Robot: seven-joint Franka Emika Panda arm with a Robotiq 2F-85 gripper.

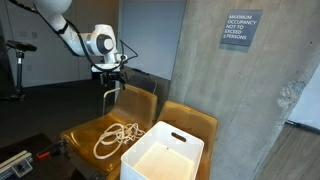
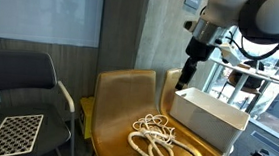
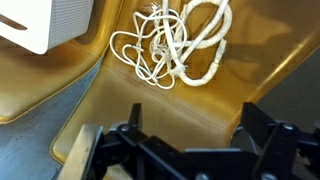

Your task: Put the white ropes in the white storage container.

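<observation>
The ropes (image 1: pixel 116 138) lie well below the robot's open gripper, so the robot will next lower its gripper to the thick braided piece of rope beside the thin loops on the chair (image 1: pixel 85 128) seat.
The white ropes (image 1: pixel 116 138) lie in a loose tangle on the seat of a tan leather chair (image 1: pixel 85 128); they also show in an exterior view (image 2: pixel 158 140) and in the wrist view (image 3: pixel 175 45). The white storage container (image 1: pixel 162 158) stands on the neighbouring chair seat, open at the top and empty inside; it shows in an exterior view (image 2: pixel 209 116) and as a corner in the wrist view (image 3: pixel 45 22). My gripper (image 1: pixel 112 74) hangs high above the chair back, well above the ropes, open and empty; it also shows in an exterior view (image 2: pixel 190 70) and in the wrist view (image 3: pixel 190 125).
A second tan chair (image 1: pixel 192 122) holds the container. A concrete wall (image 1: pixel 230 90) rises behind. A black chair with a checkered board (image 2: pixel 15 133) stands beside. A dark table with items (image 1: pixel 20 160) is at one side.
</observation>
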